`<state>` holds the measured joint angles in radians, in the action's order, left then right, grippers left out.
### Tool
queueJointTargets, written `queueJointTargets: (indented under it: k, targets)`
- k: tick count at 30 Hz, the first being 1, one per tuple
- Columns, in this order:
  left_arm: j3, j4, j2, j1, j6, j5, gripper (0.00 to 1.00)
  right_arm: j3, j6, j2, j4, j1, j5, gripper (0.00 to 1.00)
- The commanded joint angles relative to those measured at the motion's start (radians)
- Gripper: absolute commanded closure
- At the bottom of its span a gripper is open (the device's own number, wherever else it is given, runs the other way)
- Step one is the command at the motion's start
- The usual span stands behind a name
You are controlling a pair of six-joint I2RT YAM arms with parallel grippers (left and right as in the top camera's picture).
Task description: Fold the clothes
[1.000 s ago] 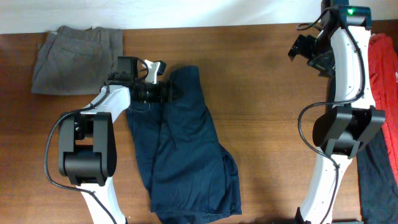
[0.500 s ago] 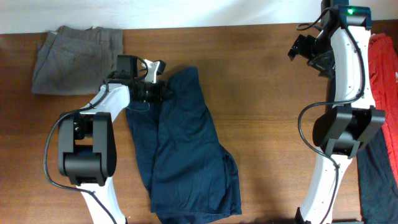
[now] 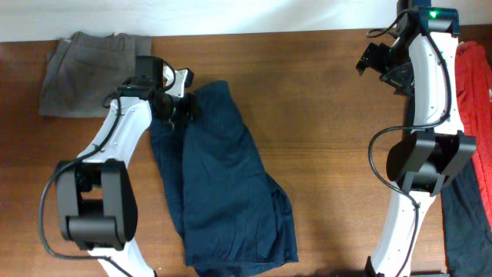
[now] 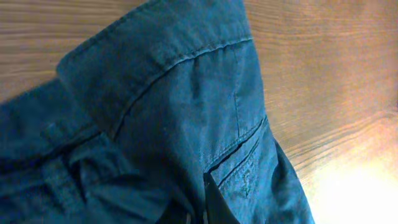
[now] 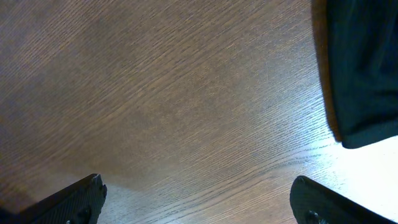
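My left gripper moves to the left in the overhead view and releases the trousers' waistband over the under layer's edge (image 3: 163, 145) (image 4: 38, 127) next, since that edge still sticks out uncovered.
The dark navy trousers (image 3: 231, 185) lie spread down the middle of the table. My left gripper (image 3: 187, 108) is shut on their waistband at the upper end. In the left wrist view the navy cloth (image 4: 186, 112) lies with bare wood beside it, its waistband folded over, and my left gripper (image 4: 202, 214) pinches the fabric at the bottom edge. My right gripper (image 3: 369, 58) hangs at the far right back, away from the trousers. Its fingers (image 5: 81, 196) stand wide open over bare wood with nothing between them.
Folded grey-khaki trousers (image 3: 96, 73) lie at the back left. A red garment (image 3: 477, 85) and a dark one (image 3: 469, 223) lie along the right edge; the dark cloth (image 5: 364, 68) shows in the right wrist view. The wall runs along the back.
My left gripper has shut on the navy waistband and drawn it to the left and a little back; the trousers' upper end shifted with it. The right arm has not moved.
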<state>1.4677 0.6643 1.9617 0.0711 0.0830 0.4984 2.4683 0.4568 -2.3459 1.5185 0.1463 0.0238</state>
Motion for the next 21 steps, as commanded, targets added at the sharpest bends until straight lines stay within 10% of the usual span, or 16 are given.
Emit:
queueJointTargets:
  k: [1,21]
  targets:
    - [0.02,0.021,-0.047,-0.003,0.04,-0.084,0.99,0.009,0.004,0.035,0.004,0.0,-0.002,0.01]
    - [0.189,0.365,-0.079,0.067,0.242,-0.563,0.99,0.009,0.004,0.035,0.004,0.0,-0.002,0.01]
